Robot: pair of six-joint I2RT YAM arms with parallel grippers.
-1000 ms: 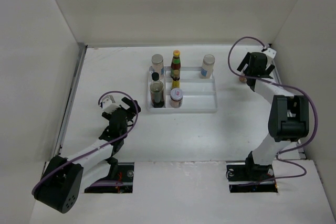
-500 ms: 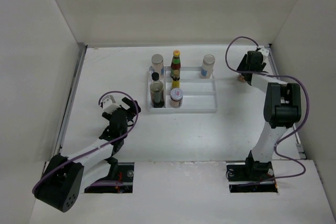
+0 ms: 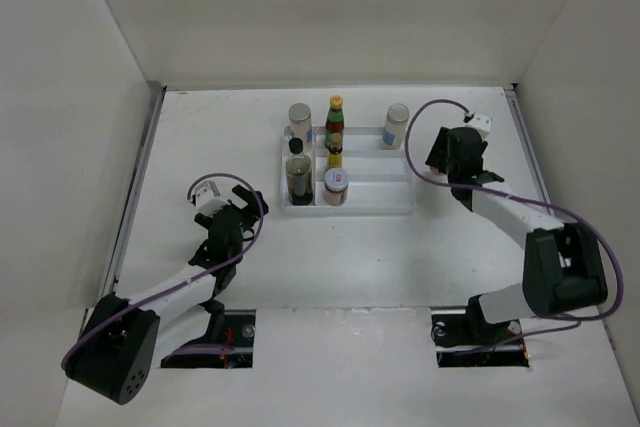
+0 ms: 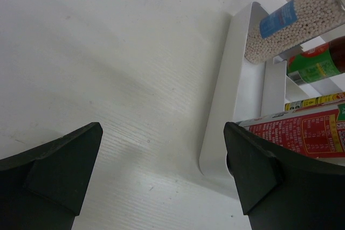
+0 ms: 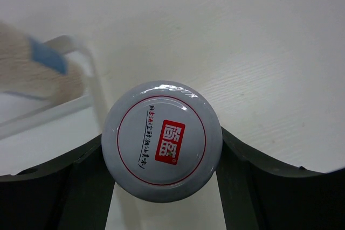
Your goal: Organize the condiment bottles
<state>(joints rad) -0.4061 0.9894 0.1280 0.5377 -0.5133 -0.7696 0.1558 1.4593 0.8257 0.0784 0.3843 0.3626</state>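
Next, my right gripper carries the jar back over the tray (image 3: 380, 194), then down into the near compartment's space beside the other white-lidded jar (image 3: 336, 186).
My right gripper (image 5: 161, 152) is shut on a jar with a white lid (image 5: 161, 139) bearing a red logo; its fingers (image 5: 253, 171) press both sides. In the top view this gripper (image 3: 438, 160) hangs just right of the white divided tray (image 3: 380, 194), and the held jar is mostly hidden under it. In the tray stand a red sauce bottle with a yellow cap (image 3: 335, 117), a small yellow bottle (image 3: 334, 151), a dark black-capped bottle (image 3: 297, 177), a pink-lidded jar (image 3: 336, 186), a silver-capped jar (image 3: 300, 120) and a white-capped jar (image 3: 397, 126). My left gripper (image 3: 238, 209) stands open, left of the tray.
The left wrist view looks past its open gripper (image 4: 161, 138) at the tray's near wall (image 4: 232, 90), a bead-filled jar (image 4: 291, 20) and a red-labelled jar (image 4: 307, 133). White walls enclose the table on three sides.
My right gripper shut on the jar at the far right of the table and carried it left toward the tray. The left arm has not moved.
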